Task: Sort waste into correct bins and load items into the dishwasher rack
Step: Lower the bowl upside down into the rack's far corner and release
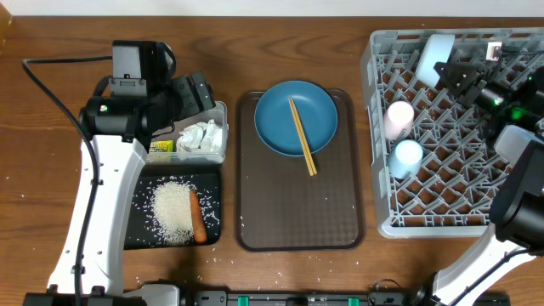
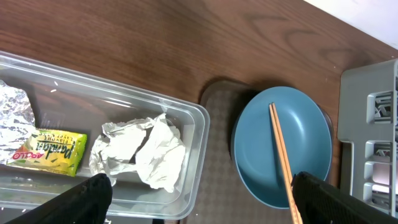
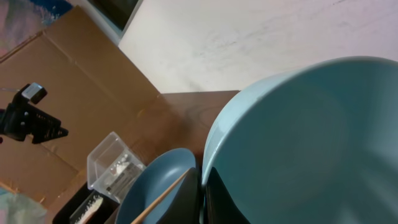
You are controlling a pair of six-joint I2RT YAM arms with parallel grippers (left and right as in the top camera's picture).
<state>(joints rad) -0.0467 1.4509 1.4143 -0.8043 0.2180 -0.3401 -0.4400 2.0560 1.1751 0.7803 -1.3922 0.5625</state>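
Observation:
The robot's right gripper will next lower the bowl (image 1: 432,53) onto the far wires of the grey rack and let go of the bowl's rim, because those wires are below the gripper.
My left gripper (image 1: 197,98) (image 2: 205,208) is open and empty above the clear tub (image 1: 223,127) (image 2: 193,149), which holds the white tissue (image 2: 149,152), the yellow-green wrapper (image 2: 50,149) and the foil (image 2: 12,115). My right gripper (image 1: 449,72) (image 3: 203,186) is shut on the rim of the pale blue-white bowl (image 1: 432,53) (image 3: 298,143), tilted over the far side of the grey rack (image 1: 442,217). The pink cup (image 1: 398,117) and light blue cup (image 1: 408,155) sit in the rack. The chopsticks (image 1: 302,136) lie on the dark blue plate (image 1: 280,119).
The plate sits on a dark brown serving tray (image 1: 297,212) between the bins and the rack. The black tray (image 1: 136,221) in front of the tub holds rice (image 1: 172,211) and the carrot (image 1: 197,217). A few rice grains lie scattered on the table around it.

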